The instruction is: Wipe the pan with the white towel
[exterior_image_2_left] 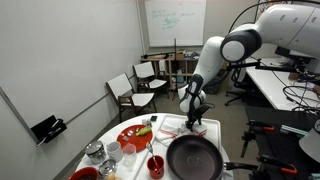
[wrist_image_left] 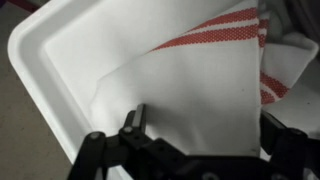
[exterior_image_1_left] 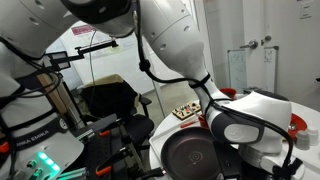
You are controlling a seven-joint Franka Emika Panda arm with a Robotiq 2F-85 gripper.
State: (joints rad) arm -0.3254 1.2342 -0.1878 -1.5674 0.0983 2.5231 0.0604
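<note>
The towel's white fold (wrist_image_left: 202,124) goes between my gripper's fingers next as they stay low over the tray and close, since that cloth lies directly between them.
In the wrist view, the white towel (wrist_image_left: 190,75) with red stripes lies folded in a white tray (wrist_image_left: 45,60). My gripper (wrist_image_left: 205,125) is right over it and open, with one finger on each side of a towel fold and the cloth between them. In an exterior view, the gripper (exterior_image_2_left: 193,118) hangs low over the tray behind the black pan (exterior_image_2_left: 193,158), which sits on the same tray with a dark, bare inside. The pan (exterior_image_1_left: 190,155) also shows in an exterior view, partly hidden by the arm.
A round red tray (exterior_image_2_left: 135,135) with small objects, small white cups (exterior_image_2_left: 112,150) and a red cup (exterior_image_2_left: 155,165) stand on the table beside the pan. Chairs (exterior_image_2_left: 130,90) and desks stand beyond the table.
</note>
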